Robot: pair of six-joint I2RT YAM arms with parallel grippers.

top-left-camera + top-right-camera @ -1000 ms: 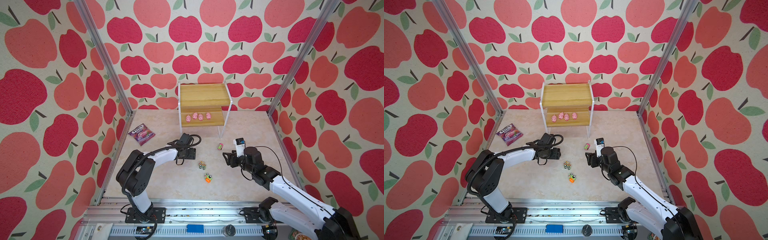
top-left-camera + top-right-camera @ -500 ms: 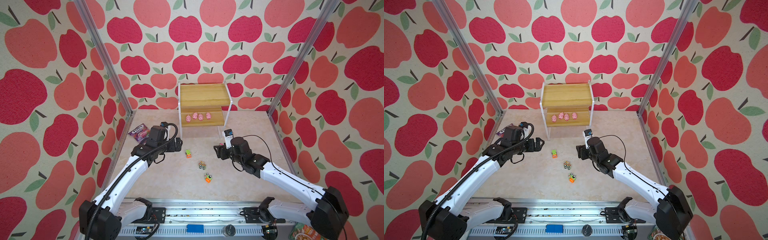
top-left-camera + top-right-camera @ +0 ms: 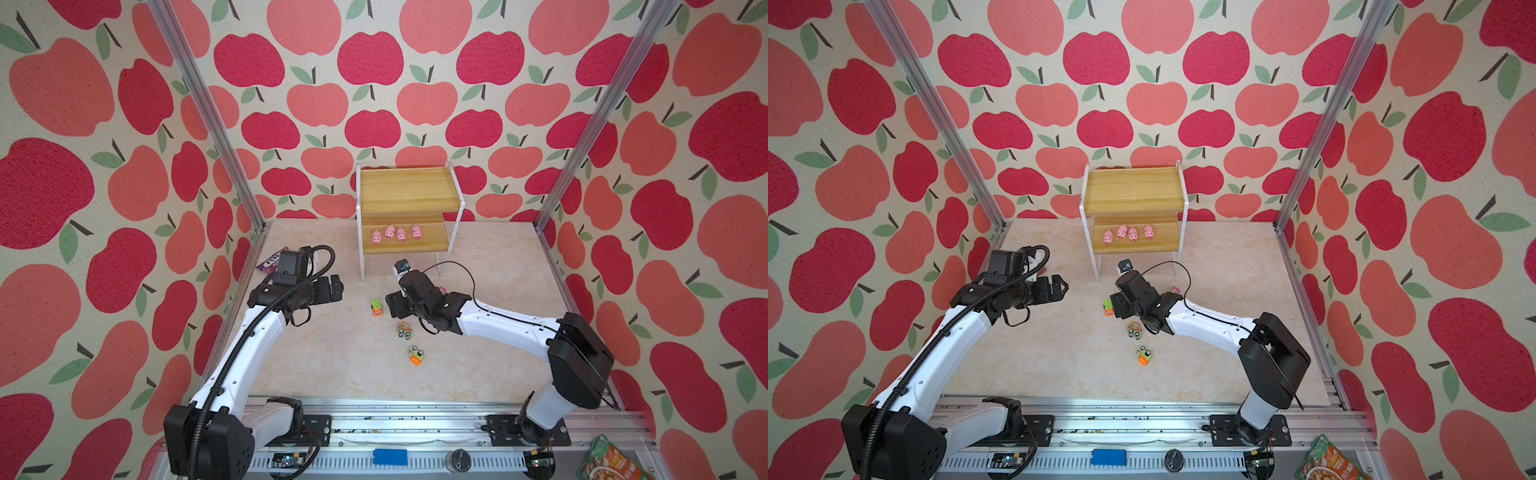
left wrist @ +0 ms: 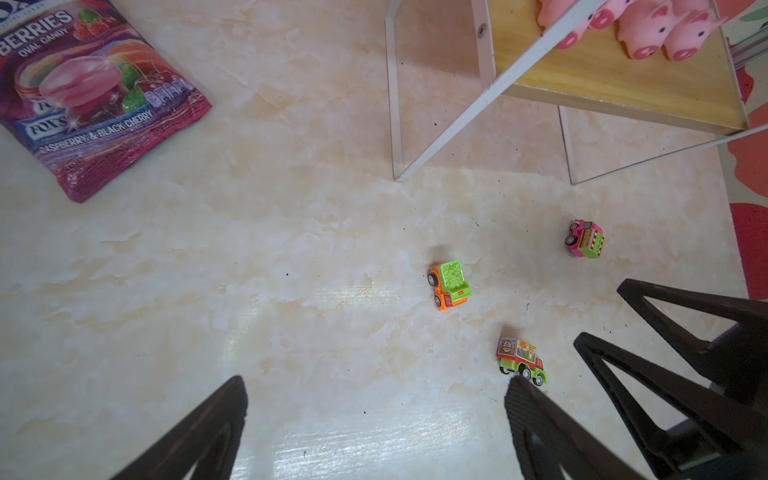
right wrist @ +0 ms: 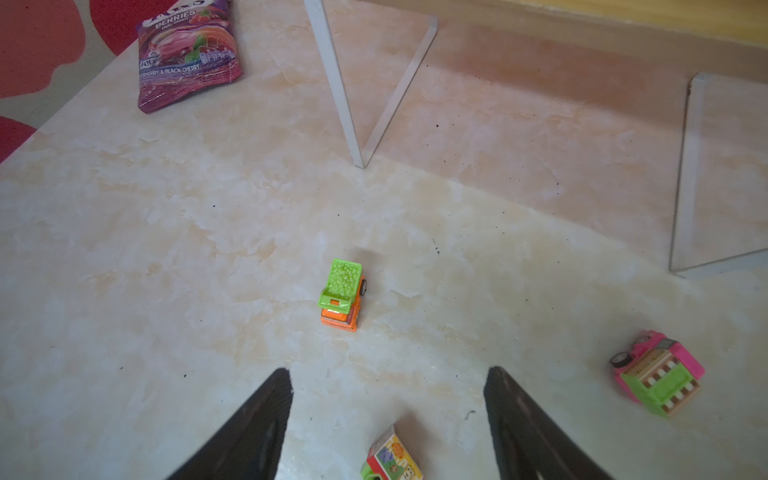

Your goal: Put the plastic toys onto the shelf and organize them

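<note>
The orange-and-green truck has both sides clear, and the right gripper should next move across toward the left gripper and down to the truck, astride its near end.
The shelf stands at the back with several pink pigs on its lower board. An orange-and-green truck sits upright on the table. My right gripper is open just to its right, nothing between the fingers. A green box truck lies below that gripper. A pink truck lies on its side behind the right wrist. Another orange-green vehicle sits nearer the front. My left gripper hangs open and empty, left of the trucks.
A purple candy bag lies at the back left, partly hidden under my left wrist in both top views. The shelf's white legs stand just beyond the orange-and-green truck. A snack packet lies outside the rail at the front right.
My left gripper opened, left the orange-and-green truck on the table and drew back to the left. My right gripper swung left towards that truck and opened wider.
</note>
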